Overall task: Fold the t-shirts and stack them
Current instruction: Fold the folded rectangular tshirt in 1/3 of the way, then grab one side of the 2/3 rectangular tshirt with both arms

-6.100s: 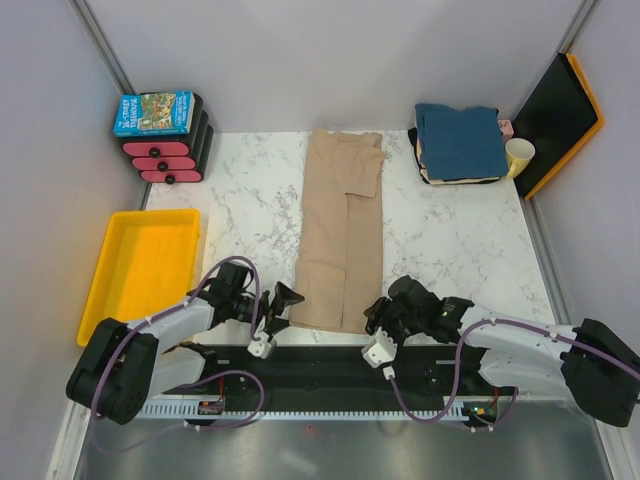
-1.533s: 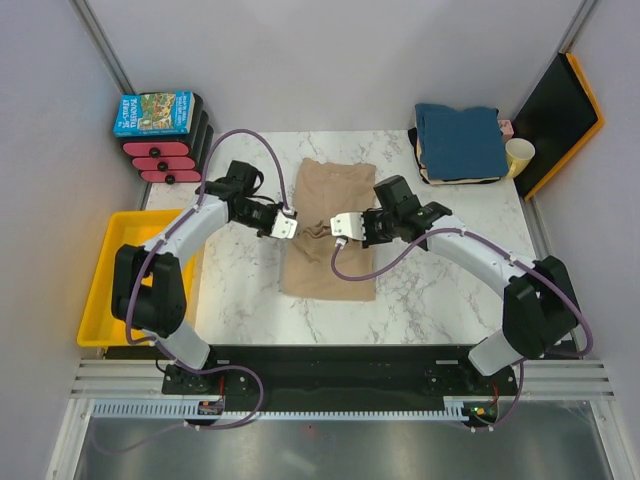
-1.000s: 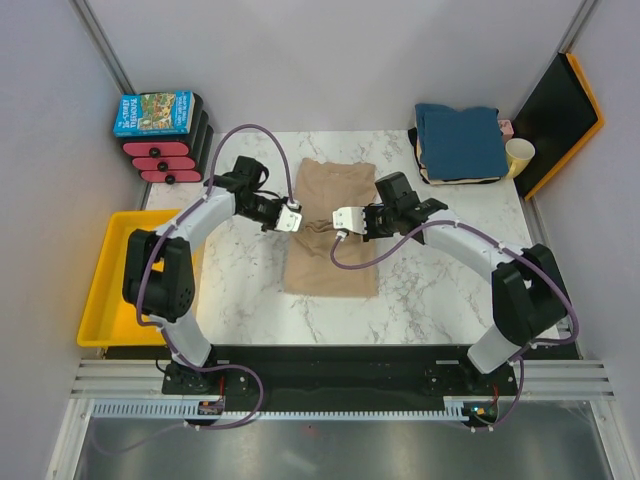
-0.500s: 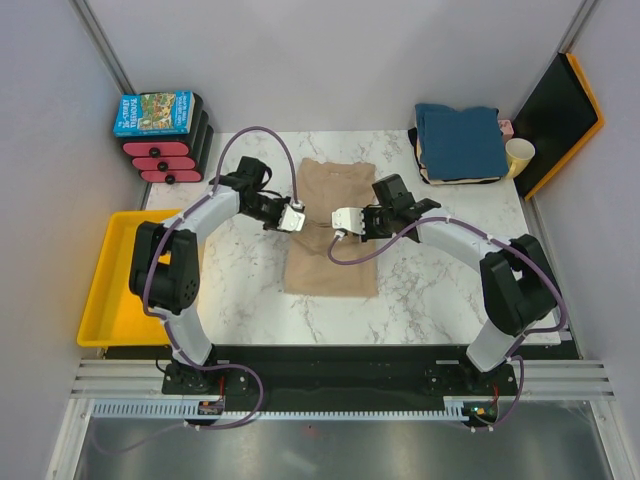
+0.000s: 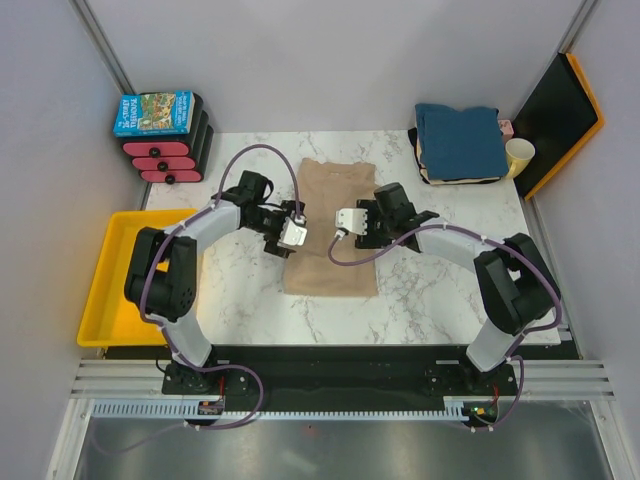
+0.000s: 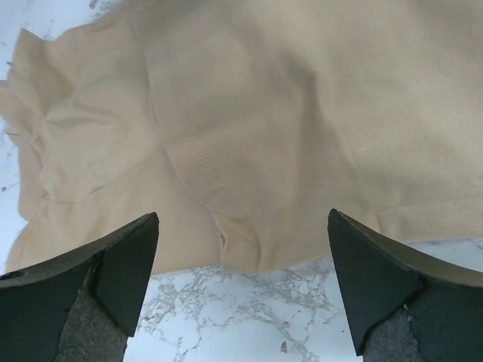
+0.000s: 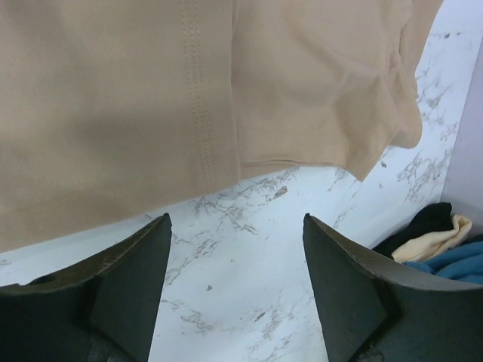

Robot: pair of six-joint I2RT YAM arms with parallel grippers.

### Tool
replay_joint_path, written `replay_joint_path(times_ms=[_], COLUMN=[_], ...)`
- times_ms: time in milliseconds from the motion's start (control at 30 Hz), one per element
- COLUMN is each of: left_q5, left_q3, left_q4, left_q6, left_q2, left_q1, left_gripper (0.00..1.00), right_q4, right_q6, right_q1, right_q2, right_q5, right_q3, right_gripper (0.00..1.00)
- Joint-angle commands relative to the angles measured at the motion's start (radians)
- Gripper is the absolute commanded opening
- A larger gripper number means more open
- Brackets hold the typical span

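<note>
Next, the left gripper moves back and down onto the shirt's near corner (image 5: 287, 290) on the tray side, since that corner lies below it, closer to my base.
The tan-beige t-shirt (image 5: 335, 262) lies folded in half lengthwise and end over end on the marble table (image 5: 450, 250), and also shows in the left wrist view (image 6: 302, 98) and the right wrist view (image 7: 113, 98). My left gripper (image 5: 296, 232) (image 6: 241, 217) is open and empty over the shirt's left edge. My right gripper (image 5: 345, 221) (image 7: 236, 219) is open and empty over its right edge. A stack of folded shirts (image 5: 460, 142), teal on top with cream and dark ones below, sits at the back right (image 7: 445, 249).
A pale yellow cup (image 5: 519, 155) and a black-and-orange board (image 5: 562, 115) stand beside the stack. A blue picture box (image 5: 153, 113) rests on black-and-red cases at the back left. A yellow tray (image 5: 110, 285) lies at the left edge.
The long shirt was folded: both grippers carried its near end up over the far half. They have now let go, opened, and risen slightly.
</note>
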Motion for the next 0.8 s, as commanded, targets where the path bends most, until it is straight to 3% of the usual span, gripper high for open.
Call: replay_joint_path(times_ms=[0,167,367,467,600,767], left_q5=[0.000,-0.004,0.000,-0.001,-0.015,-0.030], left_q3=[-0.038,-0.094,-0.475,-0.628,-0.719,-0.768], left_q4=[0.091,0.124,0.148,0.148,0.151,0.205], left_q6=[-0.045,-0.081,0.150,0.276,0.384,0.408], left_q2=[-0.129,-0.310,-0.624,-0.707,-0.709,-0.667], left_q1=[-0.007,-0.008,-0.044,-0.054,-0.067,-0.080], left_gripper=[1.00,1.00,1.00,1.00,1.00,1.00], right_q4=[0.057,-0.055,-0.164,-0.179,-0.161,-0.130], right_q6=[0.052,0.042,-0.121,-0.188,-0.264,-0.309], right_q1=[-0.003,0.000,0.022,0.043,0.101,0.149], right_q2=[-0.060,-0.172,-0.353,-0.421,-0.464,-0.470], right_q5=[0.064,0.003,-0.152,-0.198,-0.213,-0.222], right_q3=[-0.008,-0.017,-0.190,-0.282,-0.376,-0.442], right_gripper=[0.78,0.78,0.78,0.78,0.77,0.77])
